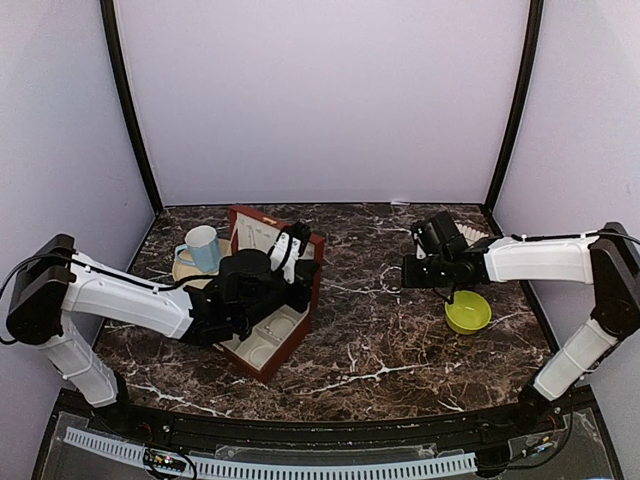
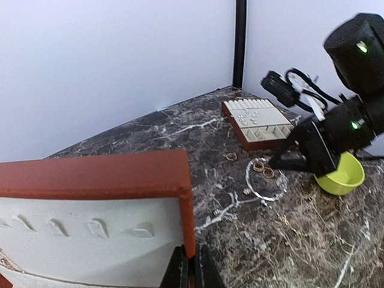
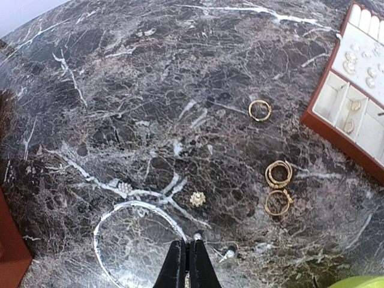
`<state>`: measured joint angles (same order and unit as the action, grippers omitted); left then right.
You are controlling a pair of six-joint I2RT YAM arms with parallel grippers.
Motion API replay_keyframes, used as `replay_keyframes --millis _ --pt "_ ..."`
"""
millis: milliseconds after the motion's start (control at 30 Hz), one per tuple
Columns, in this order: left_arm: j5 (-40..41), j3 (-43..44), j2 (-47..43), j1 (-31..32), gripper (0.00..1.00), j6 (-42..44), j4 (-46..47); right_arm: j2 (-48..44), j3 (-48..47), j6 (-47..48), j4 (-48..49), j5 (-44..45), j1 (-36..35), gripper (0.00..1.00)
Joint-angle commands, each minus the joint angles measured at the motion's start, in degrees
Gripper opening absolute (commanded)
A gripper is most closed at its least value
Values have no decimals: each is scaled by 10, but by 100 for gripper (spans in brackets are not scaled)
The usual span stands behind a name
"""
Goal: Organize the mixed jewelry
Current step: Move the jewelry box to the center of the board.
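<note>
My left gripper swings toward bare marble next, outward and to its right in the top view, then releases the lid, since the box stands crooked.
The jewelry lies loose on the marble. There is a thin silvery hoop bracelet (image 3: 129, 206), a gold ring (image 3: 260, 110), a doubled ring (image 3: 279, 173), another ring (image 3: 277, 203), a flower stud (image 3: 197, 198), a cluster stud (image 3: 125, 188) and a pearl stud (image 3: 227, 254). My right gripper (image 3: 186, 249) is shut in the air above the hoop's rim; the hoop (image 2: 264, 180) still lies flat. It shows in the top view (image 1: 449, 298). My left gripper (image 2: 192, 267) is shut on the edge of the reddish-brown box's raised lid (image 2: 96, 174), also seen from above (image 1: 300, 240).
The open compartment box (image 1: 290, 350) stands at centre left. A pale blue mug (image 1: 203, 247) on a saucer is just to the left of it. A green bowl (image 1: 468, 312) sits just right of the right gripper. The cream slotted ring tray (image 3: 360, 114) lies at the back right (image 1: 470, 232).
</note>
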<state>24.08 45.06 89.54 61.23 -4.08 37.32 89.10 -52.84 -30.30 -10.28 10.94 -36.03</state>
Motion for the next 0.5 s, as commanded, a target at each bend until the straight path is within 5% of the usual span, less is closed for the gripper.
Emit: replay_keyframes --millis 0,467 --pt "30 81 32 -27 0 3 100 -28 23 -13 18 2 3 0" --pt "102 290 220 -75 0 52 135 -71 65 -50 25 -45 3 0"
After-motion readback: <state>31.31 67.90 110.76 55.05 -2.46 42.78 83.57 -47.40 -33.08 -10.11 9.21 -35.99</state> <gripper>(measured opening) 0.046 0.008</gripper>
